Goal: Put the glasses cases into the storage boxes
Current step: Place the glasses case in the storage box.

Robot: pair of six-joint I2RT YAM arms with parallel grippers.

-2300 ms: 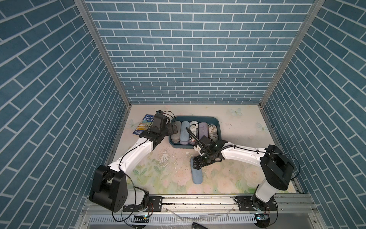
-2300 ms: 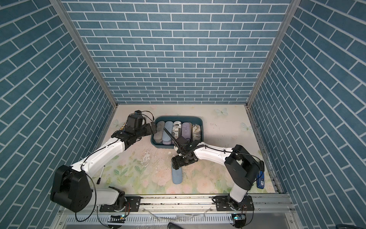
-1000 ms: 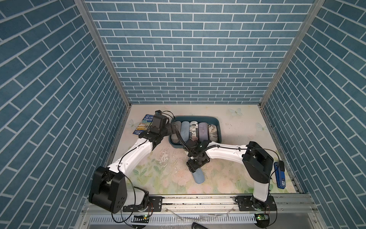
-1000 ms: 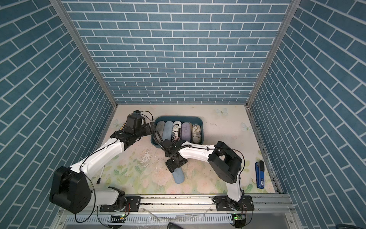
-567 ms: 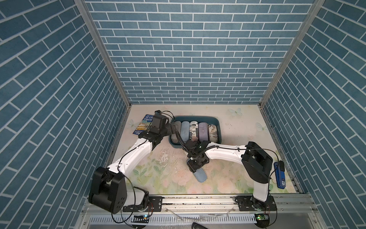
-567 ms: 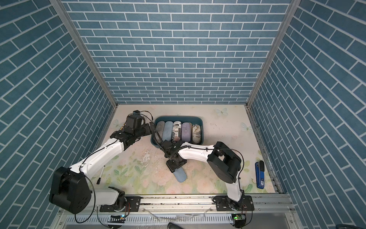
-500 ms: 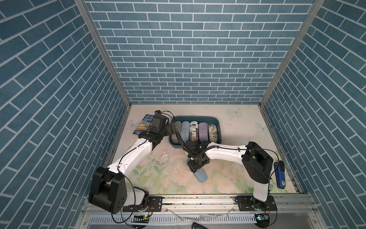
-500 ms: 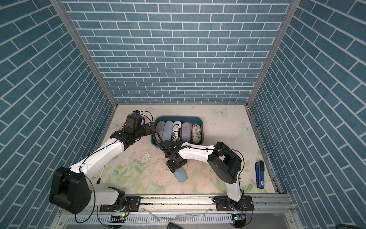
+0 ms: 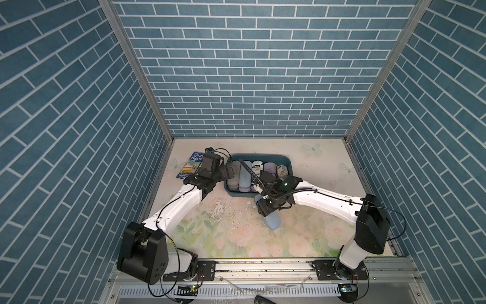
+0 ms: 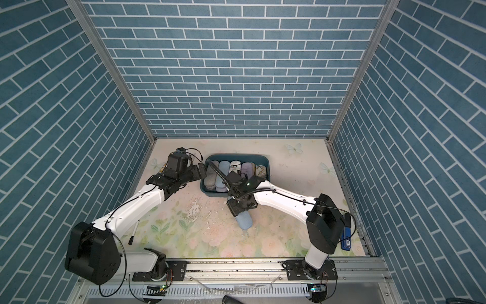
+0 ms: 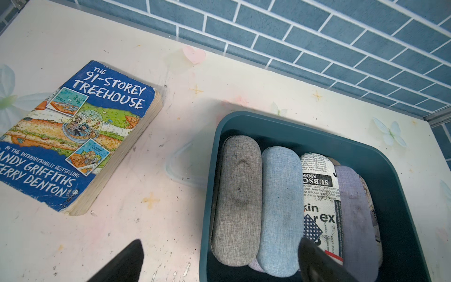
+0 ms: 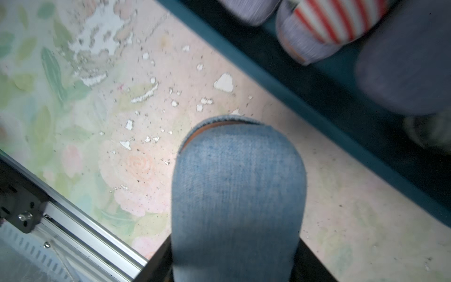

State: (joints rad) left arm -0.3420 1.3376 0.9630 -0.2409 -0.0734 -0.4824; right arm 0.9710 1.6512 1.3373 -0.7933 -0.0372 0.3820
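Note:
My right gripper should next carry the blue case [image 9: 272, 222] outward, turn, and lower it to let go of it past the lilac case, because that box end [image 9: 284, 172] is outward of the gripper.
The dark teal storage box [image 9: 287, 161] [image 10: 266, 159] sits at the back middle of the table. Several glasses cases lie in it side by side: grey [image 11: 238, 202], light blue [image 11: 280, 207], newspaper print [image 11: 319, 195], lilac [image 11: 353, 214]. My right gripper [image 9: 265, 208] [image 10: 238, 206] [image 12: 234, 262] is shut across a blue glasses case [image 9: 272, 222] [image 10: 244, 220] [image 12: 239, 183] just in front of the box's front wall. My left gripper [image 9: 231, 172] [image 10: 202, 171] [image 11: 219, 241] hangs open over the box's left rim, holding nothing.
A paperback book [image 9: 193, 165] [image 11: 73, 136] lies left of the box. A blue-and-black stapler-like object [image 10: 346, 238] rests by the right wall, behind the right arm's elbow. A pen [image 10: 133, 234] lies near the left arm. The metal rail [image 12: 73, 227] runs along the front edge.
My right gripper has closed on the blue case and shifted it slightly right and back toward the box. The right elbow swung out to the right. The left arm has not moved.

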